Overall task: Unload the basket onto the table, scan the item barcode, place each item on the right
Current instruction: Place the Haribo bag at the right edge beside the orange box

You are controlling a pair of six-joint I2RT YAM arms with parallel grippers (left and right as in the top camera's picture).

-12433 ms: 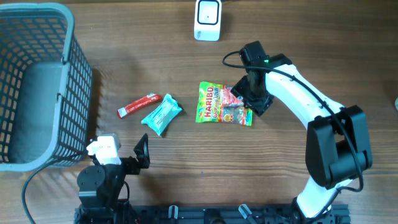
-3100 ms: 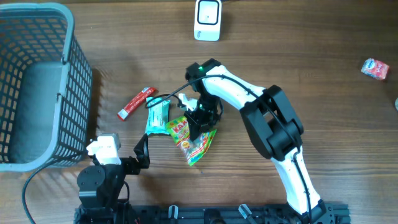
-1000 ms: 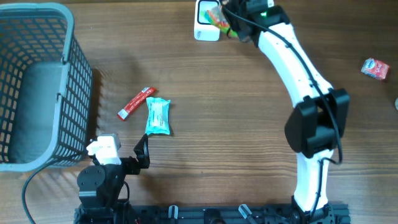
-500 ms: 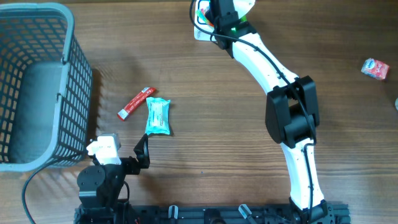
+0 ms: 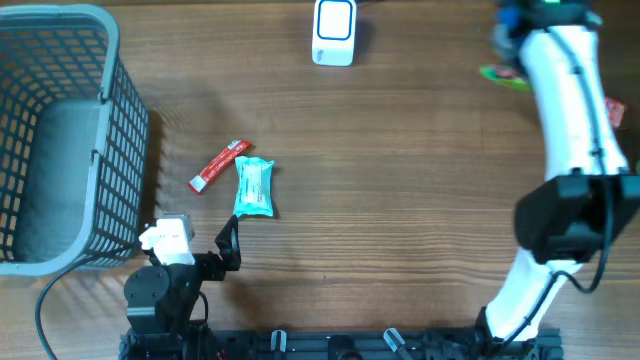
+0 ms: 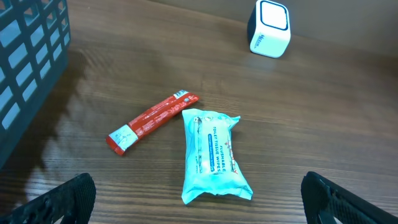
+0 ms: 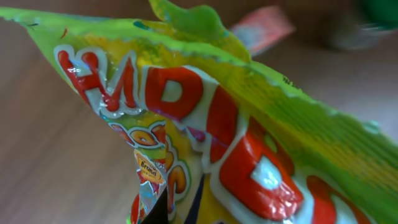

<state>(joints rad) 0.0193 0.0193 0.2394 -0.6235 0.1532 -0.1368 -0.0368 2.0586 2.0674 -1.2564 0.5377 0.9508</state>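
Note:
The candy bag [image 5: 503, 74] is still hanging in the air, so next my right gripper needs to move back and down, toward the tabletop by the small red packet, to let it go.
The item is a green Haribo candy bag [image 7: 205, 118] that fills the right wrist view. My right gripper [image 7: 171, 211] is shut on it, with only a dark finger edge showing at the bottom. From overhead the right gripper [image 5: 508, 38] is blurred at the far right of the table, and the candy bag [image 5: 503, 74] hangs under it. The white barcode scanner [image 5: 334, 30] stands at the back centre, well to the left of the bag. My left gripper [image 6: 205, 202] rests open and empty near the front edge.
A teal tissue pack [image 6: 214, 155] and a red stick packet [image 6: 151, 115] lie in front of the left gripper. A blue-grey basket [image 5: 55, 140] stands at the left. A small red packet [image 5: 613, 112] lies at the right edge, beside the right arm.
The right arm has swung from over the scanner to the far right of the table, carrying the candy bag. The left arm and the other packets have not moved.

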